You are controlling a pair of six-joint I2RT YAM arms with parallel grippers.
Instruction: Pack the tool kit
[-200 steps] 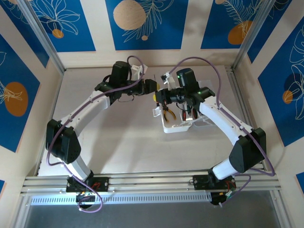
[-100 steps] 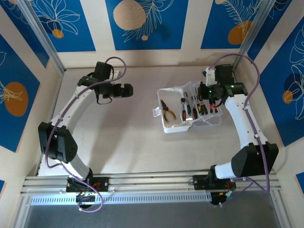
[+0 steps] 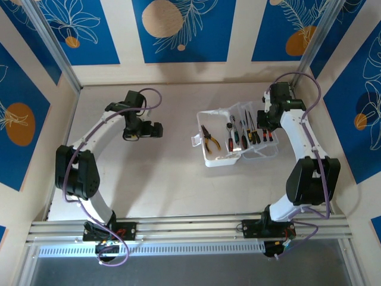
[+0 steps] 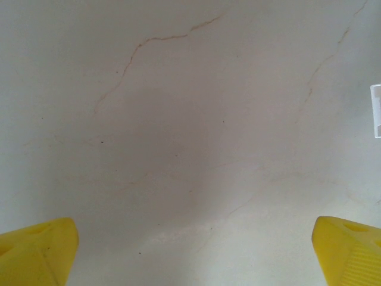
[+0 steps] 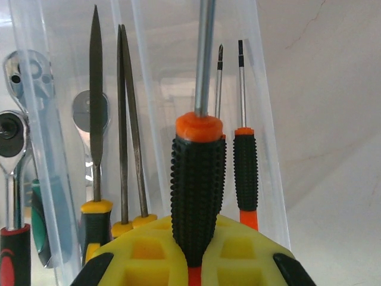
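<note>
The free part of the clear tray's bottom between the divider and the thin screwdrivers is below my right gripper, so my right gripper needs to lower toward that empty bottom next and release the screwdriver.
The tool kit's translucent white case lies open right of the table's middle. In it are yellow-and-black-handled pliers, ratchets, yellow-handled files and two thin orange-and-black screwdrivers. My right gripper hangs at the case's right end. It is shut on the tail of a thicker screwdriver with a black studded handle and an orange collar. Its shaft points along the rightmost compartment. My left gripper stands open over bare table left of the case, with its yellow fingertips wide apart.
A corner of the case shows at the right edge of the left wrist view. Aluminium posts and patterned walls close in the table at the back and on both sides. Both arm bases sit on the rail at the near edge.
The two grippers were together over the case's left end. The left one opened and drew back to the left. The right one, still shut, swung over to the case's right end.
</note>
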